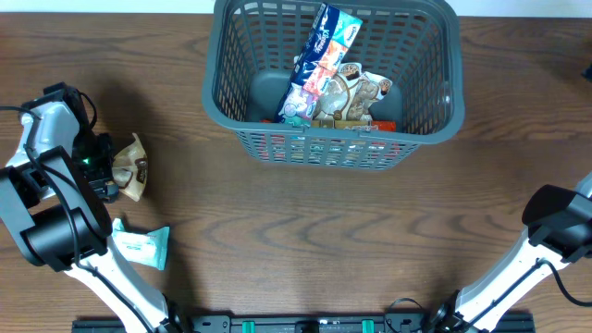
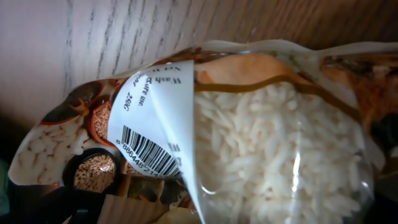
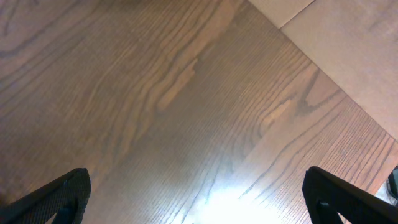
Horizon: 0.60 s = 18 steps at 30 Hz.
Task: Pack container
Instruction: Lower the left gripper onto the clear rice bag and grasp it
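Note:
The rice packet lies snug against my left gripper's open fingers, which are already around it. I need to move that gripper just slightly closer to the packet next and close it across its rice-filled body (image 1: 127,170) (image 2: 256,157).
The container (image 1: 333,148), a dark grey slotted basket, stands at the back middle of the table. Inside it lean a blue and white packet (image 1: 324,51) and a brown and white packet (image 1: 359,94). A clear rice packet (image 1: 131,166) lies on the table at the far left. My left gripper (image 1: 106,168) is right against it, jaws wide open. In the left wrist view the rice packet (image 2: 261,137) fills the frame and hides most of the fingers. My right gripper (image 3: 199,199) hangs open over bare wood, nothing between its fingers.
A teal packet (image 1: 143,246) lies flat on the table just in front of the rice packet, beside the left arm. The right arm (image 1: 560,227) rises at the front right. The table's right edge (image 3: 323,68) shows in the right wrist view.

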{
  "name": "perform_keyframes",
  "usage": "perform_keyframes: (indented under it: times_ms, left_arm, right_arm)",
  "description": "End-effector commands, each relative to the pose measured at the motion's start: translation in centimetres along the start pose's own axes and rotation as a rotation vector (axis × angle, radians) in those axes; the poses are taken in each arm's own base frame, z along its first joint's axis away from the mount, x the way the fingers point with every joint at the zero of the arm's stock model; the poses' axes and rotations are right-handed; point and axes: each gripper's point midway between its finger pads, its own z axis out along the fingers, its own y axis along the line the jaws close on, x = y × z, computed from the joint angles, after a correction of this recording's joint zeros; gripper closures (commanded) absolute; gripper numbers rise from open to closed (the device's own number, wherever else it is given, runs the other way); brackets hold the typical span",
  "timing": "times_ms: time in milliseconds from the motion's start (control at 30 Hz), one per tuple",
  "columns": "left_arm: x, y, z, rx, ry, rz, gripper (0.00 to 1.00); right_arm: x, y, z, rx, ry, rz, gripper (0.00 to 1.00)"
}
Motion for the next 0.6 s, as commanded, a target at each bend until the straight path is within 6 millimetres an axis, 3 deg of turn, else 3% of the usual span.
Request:
perform_keyframes:
  times_ms: [0, 567]
  left_arm:
    - [-0.5, 0.4, 0.7, -0.025, -0.020, 0.019, 0.01]
    - [-0.3, 0.4, 1.8, -0.012, -0.021, 0.066, 0.01]
  right_arm:
    - [0.0, -0.2, 0.0, 0.008, 0.000, 0.015, 0.01]
    - [0.0, -0.2, 0.0, 0.008, 0.000, 0.015, 0.01]
